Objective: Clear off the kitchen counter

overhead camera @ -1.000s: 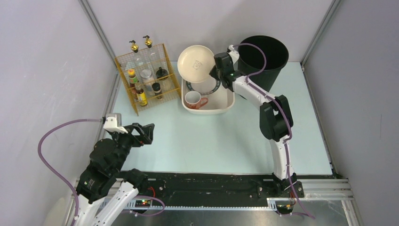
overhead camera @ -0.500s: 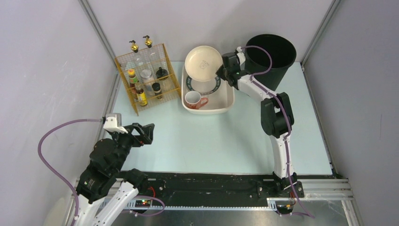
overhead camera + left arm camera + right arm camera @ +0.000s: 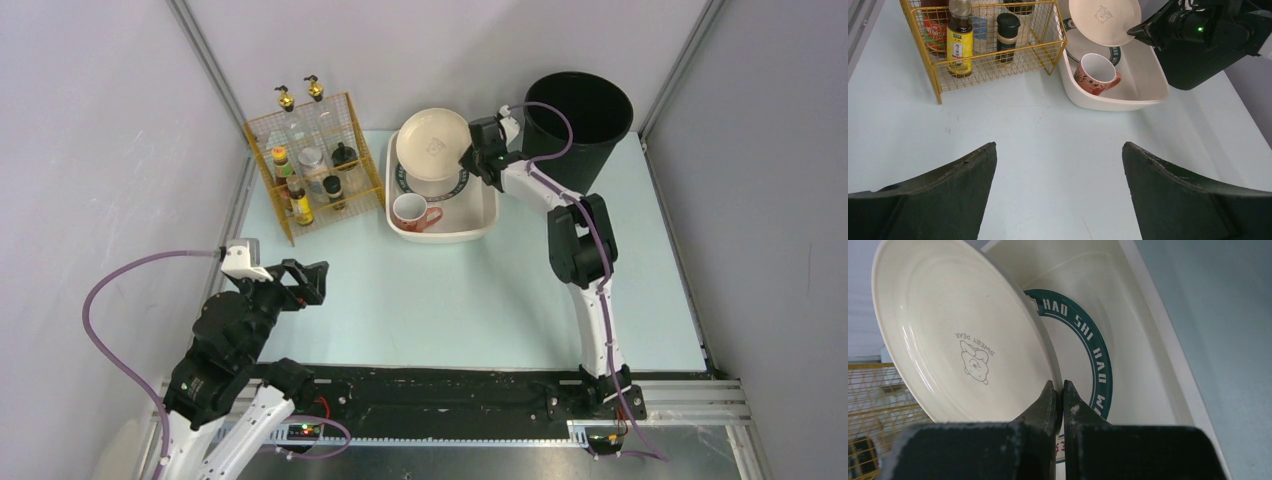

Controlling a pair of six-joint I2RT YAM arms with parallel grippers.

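The robot's right gripper will next bring the cream plate down onto the green-rimmed plate [image 3: 432, 186] [image 3: 1072, 361] in the white basin, because that plate is directly beneath the cream plate.
My right gripper [image 3: 468, 155] is shut on the rim of a cream plate [image 3: 432, 145] with a small bear print [image 3: 975, 360], holding it tilted above the white basin [image 3: 478, 225]. In the basin lie a green-rimmed plate [image 3: 448, 190] and a pink mug [image 3: 410, 211]; both show in the left wrist view, the mug [image 3: 1095, 75] in front. The pale mint kitchen counter [image 3: 430, 290] spreads below. My left gripper [image 3: 1058, 150] is open and empty, high over the counter at the near left [image 3: 305, 280].
A yellow wire rack [image 3: 310, 165] with several bottles and jars stands at the back left. A tall black bin [image 3: 580, 115] stands at the back right, close behind my right arm. Grey walls and aluminium rails frame the counter.
My right gripper has carried the cream plate to the right and lower, over the basin's green-rimmed plate. The left arm has not moved.
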